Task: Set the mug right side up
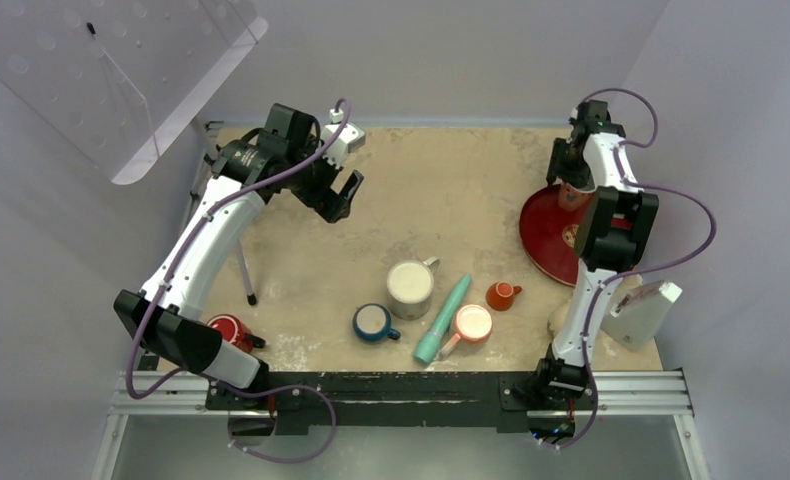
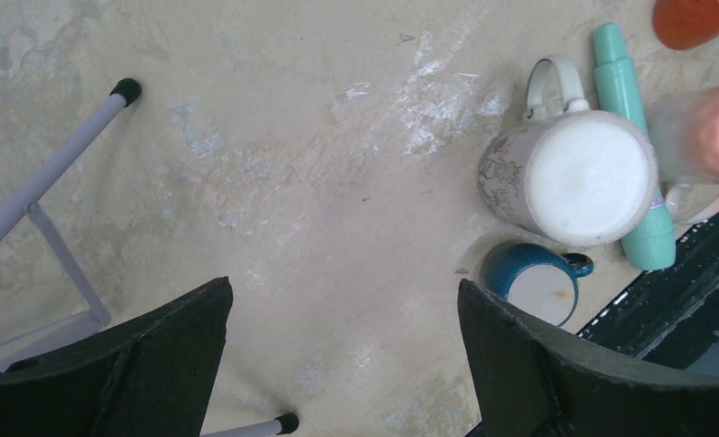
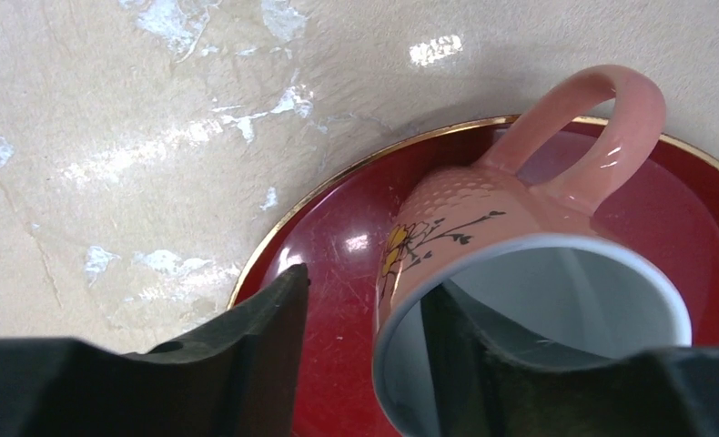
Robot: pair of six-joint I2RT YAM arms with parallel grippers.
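The red cup's black handle (image 1: 256, 341) juts out toward bare table, so it goes between the fingers of my open left gripper next, which moves back and down over it and closes.
The mug (image 3: 483, 209) is salmon pink with a flower print, a pale inside and a loop handle. It stands mouth up on the red gold-rimmed plate (image 3: 338, 246) at the table's far right (image 1: 541, 235). My right gripper (image 3: 365, 284) is open and straddles the mug's near wall: one finger is inside the mug, the other outside over the plate, with a gap to the wall. In the top view the right arm covers most of the mug (image 1: 574, 196). My left gripper (image 1: 339, 195) hangs open over bare table at the far left, with nothing between its fingers (image 2: 344, 283).
A large pale mug (image 1: 410, 288) stands bottom up mid-table. Beside it are a blue cup (image 1: 373, 322), a teal tube (image 1: 442, 320), a peach-pink cup (image 1: 471, 323) and a small orange cup (image 1: 502, 295). A red cup (image 1: 229, 328) and white stand legs (image 1: 243, 270) are left, a white box (image 1: 643, 312) right.
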